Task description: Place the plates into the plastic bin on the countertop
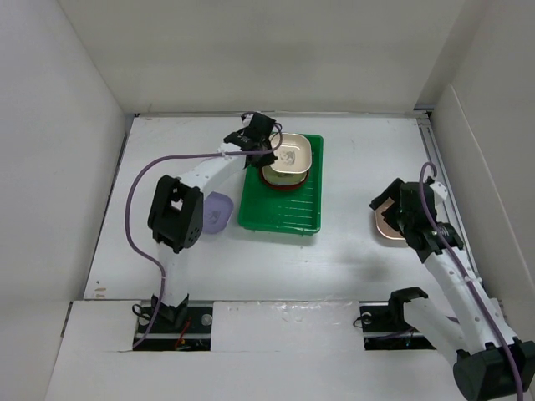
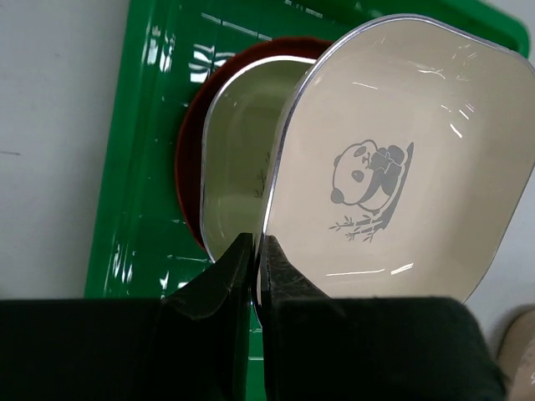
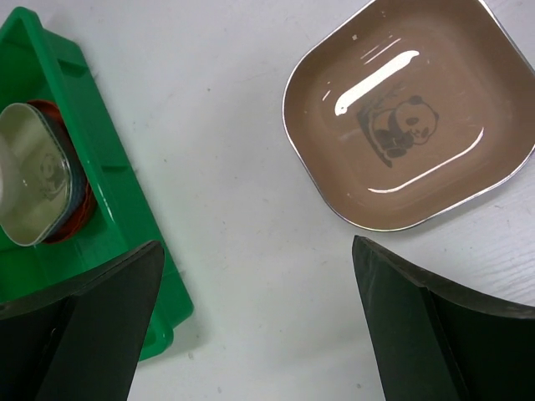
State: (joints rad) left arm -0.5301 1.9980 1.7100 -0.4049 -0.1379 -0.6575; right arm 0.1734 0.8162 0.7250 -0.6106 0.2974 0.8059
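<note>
The tan-pink plate's bin-side rim (image 1: 376, 220) (image 3: 306, 170) lies clear below, so my right gripper lowers its open fingers to its right in the wrist view, astride it, next.
My left gripper (image 1: 261, 147) is shut on the rim of a cream plate (image 2: 401, 159) with a panda print and holds it tilted over the far end of the green plastic bin (image 1: 280, 213). Under it in the bin a light green plate (image 2: 238, 150) lies on a red-orange plate (image 2: 189, 167). My right gripper (image 3: 257, 276) is open and empty, over the white countertop (image 1: 351, 251) next to a tan-pink plate (image 3: 410, 117). In the top view that plate (image 1: 386, 225) is partly hidden by the right arm. A lavender plate (image 1: 219, 209) lies left of the bin.
White wall panels enclose the countertop on the left, back and right. The left arm's elbow (image 1: 175, 215) stands next to the lavender plate. The bin's near corner (image 3: 109, 209) shows at the left of the right wrist view.
</note>
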